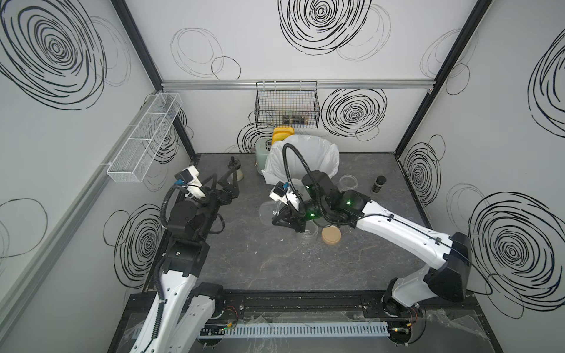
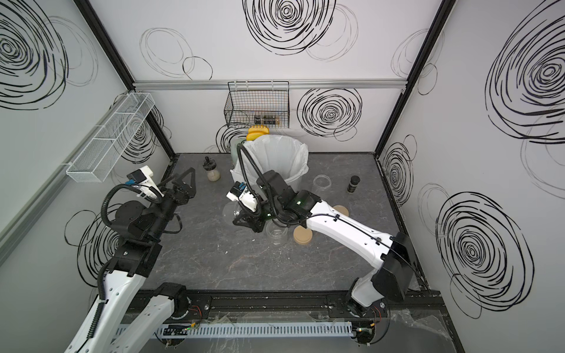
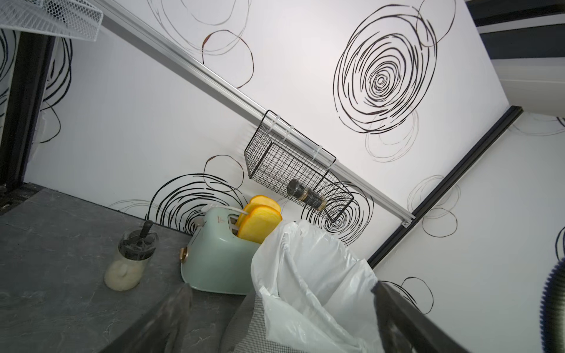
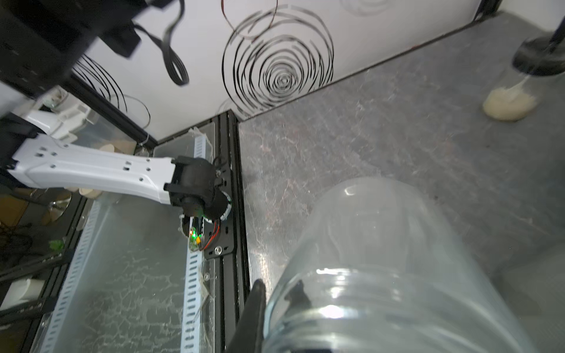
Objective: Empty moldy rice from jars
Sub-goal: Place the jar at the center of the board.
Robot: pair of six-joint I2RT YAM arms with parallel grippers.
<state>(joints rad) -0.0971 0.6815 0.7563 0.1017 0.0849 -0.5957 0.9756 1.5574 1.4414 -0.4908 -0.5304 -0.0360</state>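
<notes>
I should lower my right gripper to the bare tabletop point(image 1: 280, 239) beside the second jar below it, tilt the empty, slanted jar upright and release its rim.
My right gripper point(image 4: 276, 288) is shut on the rim of a clear jar point(image 4: 397, 259), one finger outside the glass and one inside. The jar point(image 1: 267, 211) hangs tilted above the table's middle and looks empty. A second lidless jar point(image 1: 308, 237) stands just below the right gripper point(image 1: 276, 221). A third point(image 1: 348, 182) stands open beside the bin. No moldy rice shows in any jar. A tan lid point(image 1: 330, 236) lies flat on the table. My left gripper point(image 1: 227, 180) is open and empty at the back left, its fingers point(image 3: 174, 318) wide apart.
The mesh bin with a white liner point(image 1: 333, 146) stands at the back centre. Behind it sits a mint toaster point(image 1: 263, 149) under a black wire basket point(image 1: 287, 107). A black-stoppered bottle point(image 2: 212, 171) stands back left and a dark-capped shaker point(image 1: 378, 184) back right. A second lid point(image 2: 341, 210) peeks from behind the right arm.
</notes>
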